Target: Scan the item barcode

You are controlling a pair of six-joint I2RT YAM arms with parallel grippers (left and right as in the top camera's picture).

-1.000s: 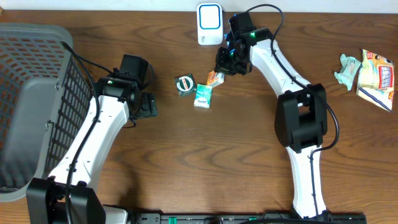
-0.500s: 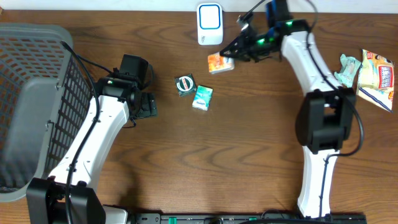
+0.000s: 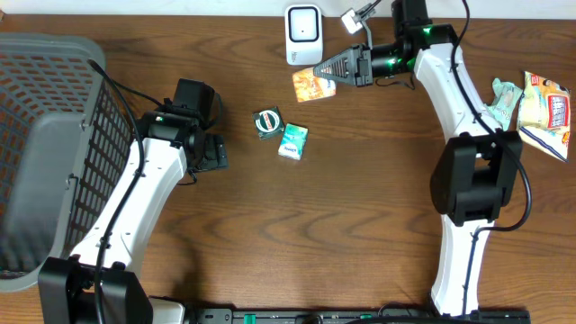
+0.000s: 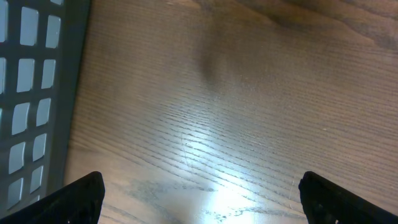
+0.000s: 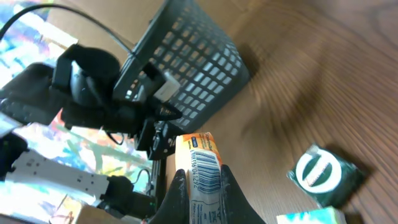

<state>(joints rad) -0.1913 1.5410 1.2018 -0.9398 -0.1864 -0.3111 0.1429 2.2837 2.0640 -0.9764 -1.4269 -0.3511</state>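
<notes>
The wood beside the teal packet is bare and open, so next I need to move my right gripper back from the white scanner (image 3: 304,34), tilt it down and lower the orange packet (image 3: 312,85) there.
My right gripper (image 3: 340,68) is shut on a small orange packet (image 3: 312,85), holding it above the table just below the white scanner (image 3: 304,34) at the back edge. In the right wrist view the packet (image 5: 198,148) stands between my fingers (image 5: 178,193), its barcode label facing the camera. My left gripper (image 3: 214,155) hovers low over bare wood at the left. Its fingers (image 4: 81,198) are spread wide and open, with nothing between them.
A dark green round-labelled packet (image 3: 268,121) and a teal packet (image 3: 292,141) lie at mid-table. A grey mesh basket (image 3: 45,153) fills the left side. A snack bag (image 3: 544,110) and a crumpled pale wrapper (image 3: 504,101) lie at the far right.
My right gripper has lifted the orange packet off the table near the teal packet, carried it back beside the scanner and turned sideways. The left arm has not moved.
</notes>
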